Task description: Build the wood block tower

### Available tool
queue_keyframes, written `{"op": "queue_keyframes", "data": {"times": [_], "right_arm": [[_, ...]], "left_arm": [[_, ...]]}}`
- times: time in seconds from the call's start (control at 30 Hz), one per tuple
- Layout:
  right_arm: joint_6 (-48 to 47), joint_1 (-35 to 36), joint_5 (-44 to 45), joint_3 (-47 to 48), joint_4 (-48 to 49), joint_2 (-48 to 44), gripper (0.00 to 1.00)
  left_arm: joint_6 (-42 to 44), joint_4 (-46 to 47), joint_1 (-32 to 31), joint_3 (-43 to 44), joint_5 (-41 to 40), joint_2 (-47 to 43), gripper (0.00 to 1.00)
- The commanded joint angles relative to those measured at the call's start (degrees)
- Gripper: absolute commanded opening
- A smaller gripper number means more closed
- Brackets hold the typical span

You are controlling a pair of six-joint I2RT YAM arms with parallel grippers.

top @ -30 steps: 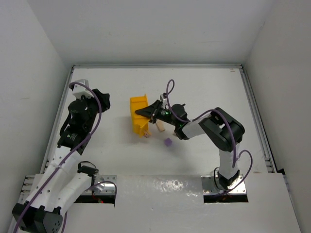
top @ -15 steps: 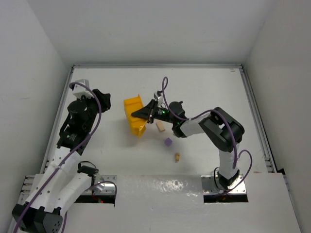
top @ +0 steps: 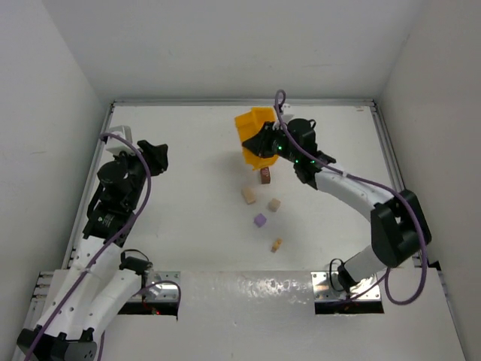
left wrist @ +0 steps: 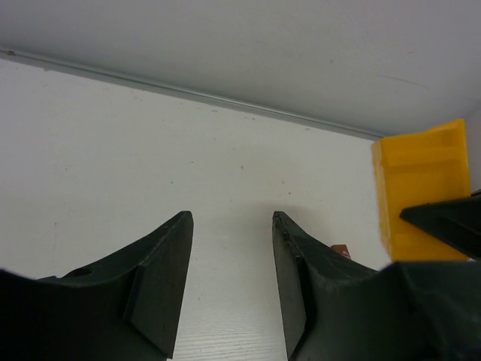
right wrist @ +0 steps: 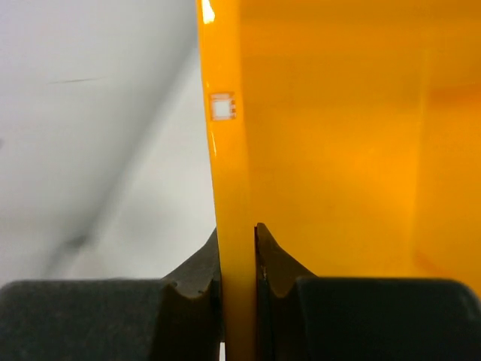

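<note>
The right gripper first swings the tilted bin to the right in the top view next, to lower it level onto the empty table beside the loose cubes.
Several tiny wooden cubes lie loose mid-table: a dark brown one [top: 265,175] just under the yellow bin [top: 254,137], two pale tan ones [top: 248,195] [top: 274,204], a purple one [top: 260,220] and a small tan one [top: 276,244]. None is stacked. My right gripper [top: 264,143] is shut on the wall of the yellow bin [right wrist: 316,135] and holds it tilted at the far middle. My left gripper [top: 155,153] is open and empty at the far left. In its wrist view the jaws [left wrist: 229,226] stand apart, with the brown cube [left wrist: 339,250] and bin [left wrist: 421,192] to the right.
A metal rail [top: 240,103] edges the table at the back, and side rails run along the left and right edges. White walls close in all round. The arm bases sit at the near edge.
My right gripper has carried the yellow bin from mid-table up and back to the far middle. The cubes have spilled out and now lie scattered on the table. The left arm shifted slightly.
</note>
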Motion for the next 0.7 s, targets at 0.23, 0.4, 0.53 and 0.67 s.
{"op": "queue_keyframes", "data": {"times": [0.23,0.4,0.53,0.67], "right_arm": [[-41.27,-7.53,45.31,9.68,-41.24,2.55,0.0],[-40.66,-12.72,42.94,12.14,-42.65,9.42,0.0],[-42.58,-15.36,42.24,13.47,-41.79,11.63,0.0],[-41.63,-16.77,40.3,14.87,-42.13,13.21,0.0]], "left_arm": [[-0.06,1.91,-0.46,0.59,1.96,-2.84,0.42],[-0.06,1.73,-0.54,0.59,1.79,-3.45,0.42],[-0.23,1.64,-0.63,0.5,1.7,-3.63,0.42],[-0.15,1.82,-0.63,0.5,1.97,-3.72,0.41]]}}
